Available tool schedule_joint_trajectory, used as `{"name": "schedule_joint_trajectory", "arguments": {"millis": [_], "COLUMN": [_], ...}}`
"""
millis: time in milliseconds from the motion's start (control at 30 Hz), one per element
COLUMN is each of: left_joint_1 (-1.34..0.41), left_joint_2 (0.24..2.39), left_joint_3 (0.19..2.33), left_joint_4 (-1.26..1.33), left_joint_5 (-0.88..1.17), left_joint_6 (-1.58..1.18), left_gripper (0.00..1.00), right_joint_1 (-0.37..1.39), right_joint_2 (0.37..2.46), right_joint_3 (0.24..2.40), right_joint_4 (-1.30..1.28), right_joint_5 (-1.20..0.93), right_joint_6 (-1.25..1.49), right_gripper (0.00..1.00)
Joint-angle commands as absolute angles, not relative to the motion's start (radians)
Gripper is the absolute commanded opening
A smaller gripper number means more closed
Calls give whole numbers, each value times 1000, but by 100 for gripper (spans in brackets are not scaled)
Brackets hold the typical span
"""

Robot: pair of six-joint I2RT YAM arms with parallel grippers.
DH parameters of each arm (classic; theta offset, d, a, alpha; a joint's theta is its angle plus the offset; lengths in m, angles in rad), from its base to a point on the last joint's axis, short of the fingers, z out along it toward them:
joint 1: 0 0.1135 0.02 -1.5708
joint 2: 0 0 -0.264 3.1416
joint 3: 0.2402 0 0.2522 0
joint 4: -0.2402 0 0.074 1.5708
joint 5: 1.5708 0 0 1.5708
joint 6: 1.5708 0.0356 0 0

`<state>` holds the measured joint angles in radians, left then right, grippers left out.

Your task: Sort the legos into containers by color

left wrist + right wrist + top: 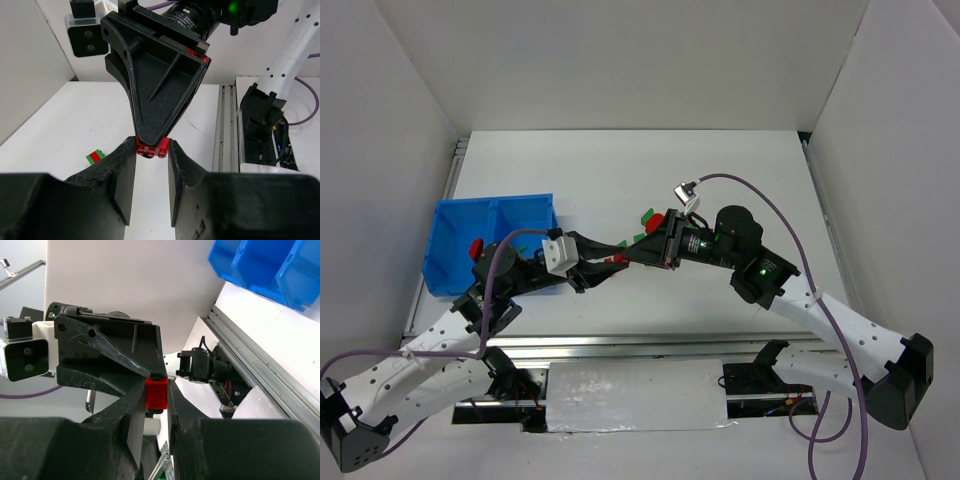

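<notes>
The small red lego goes toward the left in the top view next, carried by my left gripper over the blue bin (450, 215), which already holds a red piece.
My two grippers meet tip to tip above the table's middle. The left gripper (606, 264) and the right gripper (630, 255) are both shut on the same small red lego (616, 260). In the left wrist view my left gripper (153, 149) pinches the red lego (151, 149) by its sides, and the right gripper's fingers (160, 100) clamp it from above. In the right wrist view my right gripper (156, 390) holds the red lego (156, 393). No green part shows on it. The blue two-compartment bin (450, 215) stands at the left, with a red piece (476, 248) in it.
Several loose green and red legos (646, 216) lie just behind the right gripper. A joined red-and-green lego (95, 157) lies on the table left of my left fingers. The bin also shows in the right wrist view (260, 265). A metal rail (640, 345) runs along the near edge.
</notes>
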<state>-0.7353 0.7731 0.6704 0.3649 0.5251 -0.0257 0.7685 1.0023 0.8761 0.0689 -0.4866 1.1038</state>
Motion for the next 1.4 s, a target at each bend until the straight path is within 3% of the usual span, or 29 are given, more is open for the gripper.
{"name": "schedule_joint_trajectory", "arguments": {"millis": [0, 100, 167, 200, 233, 333, 433, 567, 600, 667, 700, 767, 933, 1200, 1233, 1267, 1300, 1333, 1367], "left_joint_1": [-739, -739, -739, -739, -738, -739, -738, -733, -726, -607, -532, -294, 25, 163, 178, 186, 189, 193, 195], "left_joint_2": [788, 795, 798, 799, 799, 790, 775, 799, 817, 920, 1005, 1081, 1244, 1417, 1425, 1437, 1443, 1447, 1450], "left_joint_3": [716, 719, 729, 732, 732, 730, 723, 782, 813, 951, 1012, 1146, 1213, 1224, 1221, 1218, 1210, 1207, 1206], "left_joint_4": [382, 373, 361, 356, 350, 328, 295, 183, 76, -117, -364, -532, -621, -614, -612, -601, -598, -600, -610], "left_joint_5": [535, 515, 496, 486, 457, 372, 159, -342, -641, -881, -915, -849, -725, -684, -674, -661, -654, -649, -658], "left_joint_6": [-20, -21, -26, -26, -29, -43, -76, -176, -219, -449, -538, -722, -827, -920, -923, -922, -923, -930, -943], "left_gripper": [17, 0, 0, 0, 0, 0, 0, 0, 0, 0, 0, 0, 0, 1, 5, 15, 46, 58, 77], "right_joint_1": [772, 772, 769, 765, 761, 721, 637, 534, 523, 509, 509, 506, 505, 503, 503, 502, 502, 503, 502], "right_joint_2": [980, 976, 976, 976, 971, 948, 901, 825, 810, 778, 766, 762, 782, 808, 818, 831, 836, 844, 848], "right_joint_3": [876, 865, 862, 855, 851, 839, 804, 787, 787, 784, 782, 773, 755, 742, 742, 744, 744, 745, 746], "right_joint_4": [97, 115, 121, 133, 132, 101, 74, -65, -90, -138, -147, -152, -147, -140, -137, -133, -132, -130, -123], "right_joint_5": [-492, -491, -495, -500, -496, -480, -463, -375, -350, -286, -273, -278, -328, -394, -412, -423, -432, -445, -449], "right_joint_6": [1097, 1103, 1100, 1101, 1106, 1100, 1091, 1017, 1000, 953, 940, 920, 893, 812, 805, 801, 789, 784, 779], "right_gripper": [12, 14, 28, 80, 99, 100, 100, 100, 100, 100, 100, 100, 100, 100, 100, 100, 100, 100, 100]}}
